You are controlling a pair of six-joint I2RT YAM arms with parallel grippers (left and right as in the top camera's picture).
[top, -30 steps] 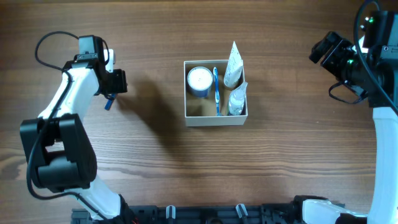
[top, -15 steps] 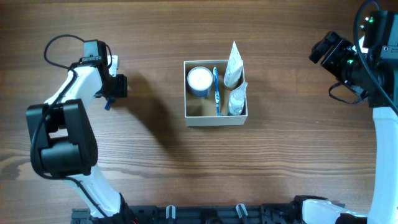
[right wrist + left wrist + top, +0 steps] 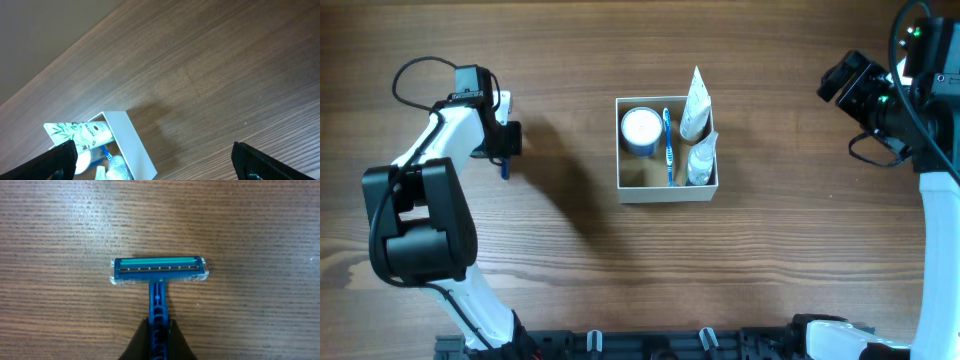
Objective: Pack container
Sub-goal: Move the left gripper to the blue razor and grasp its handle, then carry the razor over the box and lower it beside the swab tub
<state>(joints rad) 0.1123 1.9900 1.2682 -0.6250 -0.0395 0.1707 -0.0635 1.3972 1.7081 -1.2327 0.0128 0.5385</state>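
The container's bare brown bottom lies to my left gripper's right in the overhead view, so I will lift the razor [image 3: 504, 171] across, lower it there and release.
A blue disposable razor [image 3: 159, 270] lies on the wood table, head away from the wrist camera. My left gripper [image 3: 159, 339] is shut on its handle, a black finger on each side. From overhead the razor [image 3: 504, 171] pokes out below the left gripper [image 3: 504, 158] at the table's left. The container [image 3: 666, 194], a small white-walled box with a brown inside, sits mid-table. It holds a clear-topped tub of white cotton swabs [image 3: 641, 130], a blue toothbrush [image 3: 668, 140], a tube [image 3: 695, 105] and a small bottle [image 3: 700, 160]. My right gripper [image 3: 160, 165] hangs open, high at the far right.
The right wrist view shows the container's white wall [image 3: 132, 145] and the leaf-printed tube [image 3: 80, 132] at lower left. Bare wood table [image 3: 580, 60] lies between the left gripper and the container. The front-left part of the box [image 3: 642, 172] shows brown floor.
The left gripper's jaws have shut on the razor handle, and the razor now lies straighter under it. The right arm has not moved.
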